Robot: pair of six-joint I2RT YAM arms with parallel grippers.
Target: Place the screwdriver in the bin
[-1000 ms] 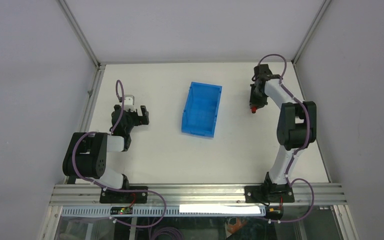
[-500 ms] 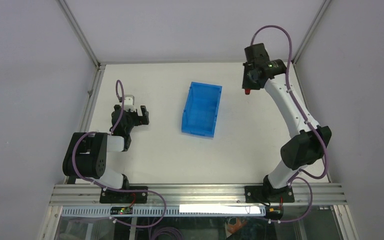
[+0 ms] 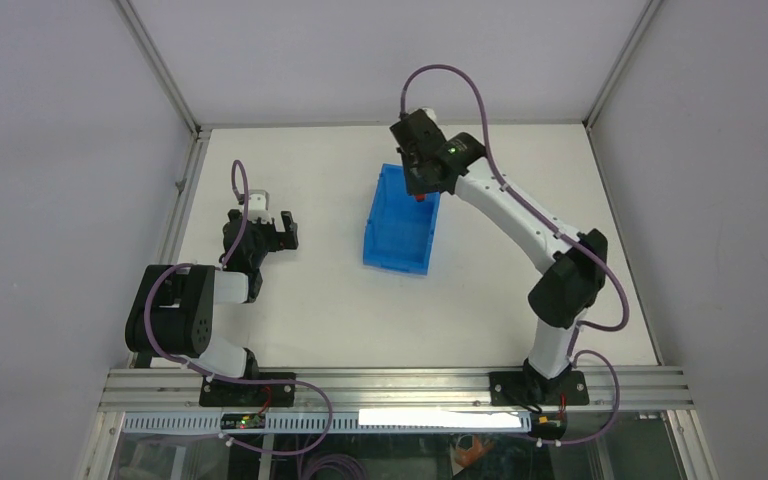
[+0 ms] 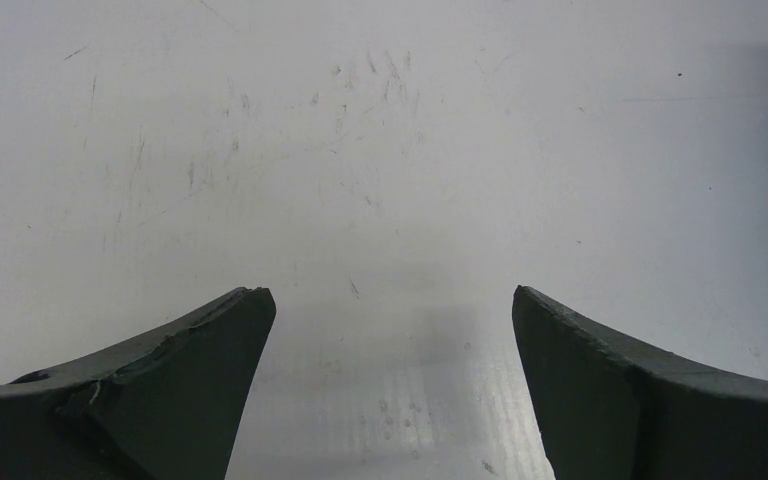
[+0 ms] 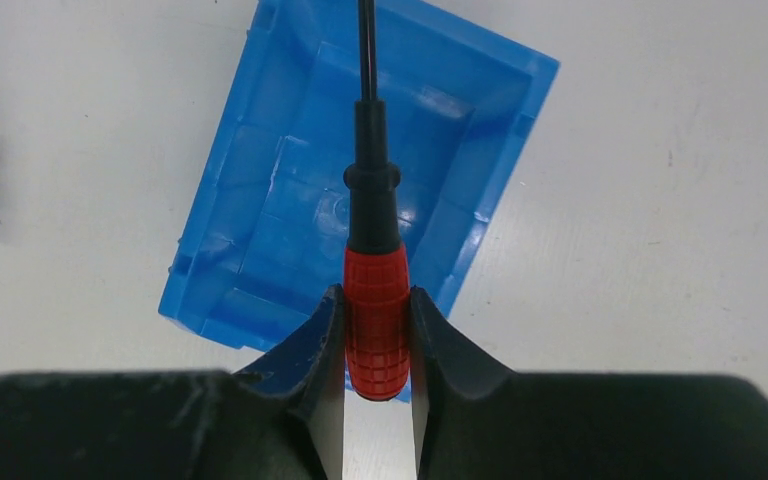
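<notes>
The bin's empty bottom is below my right gripper and back from it. My right gripper needs to move back and down between the bin's sides to release the screwdriver (image 5: 376, 310).
My right gripper (image 3: 419, 190) is shut on the screwdriver (image 5: 376, 310), gripping its red handle; the black shaft points away over the bin. In the top view only the red handle end (image 3: 419, 197) shows below the gripper. The bright blue bin (image 3: 401, 222) sits mid-table; the right gripper hangs above its far end. In the right wrist view the bin (image 5: 290, 200) lies directly below the screwdriver and nothing else shows in it. My left gripper (image 3: 278, 228) is open and empty at the left of the table; its fingers (image 4: 200, 380) hold nothing.
The white table (image 3: 480, 290) is bordered by metal rails (image 3: 400, 385) at the near edge and grey walls on the sides. The left arm rests folded at the near left.
My right arm has swung left from the far right of the table, carrying the screwdriver, and now hangs over the bin's far end. The left arm has not moved.
</notes>
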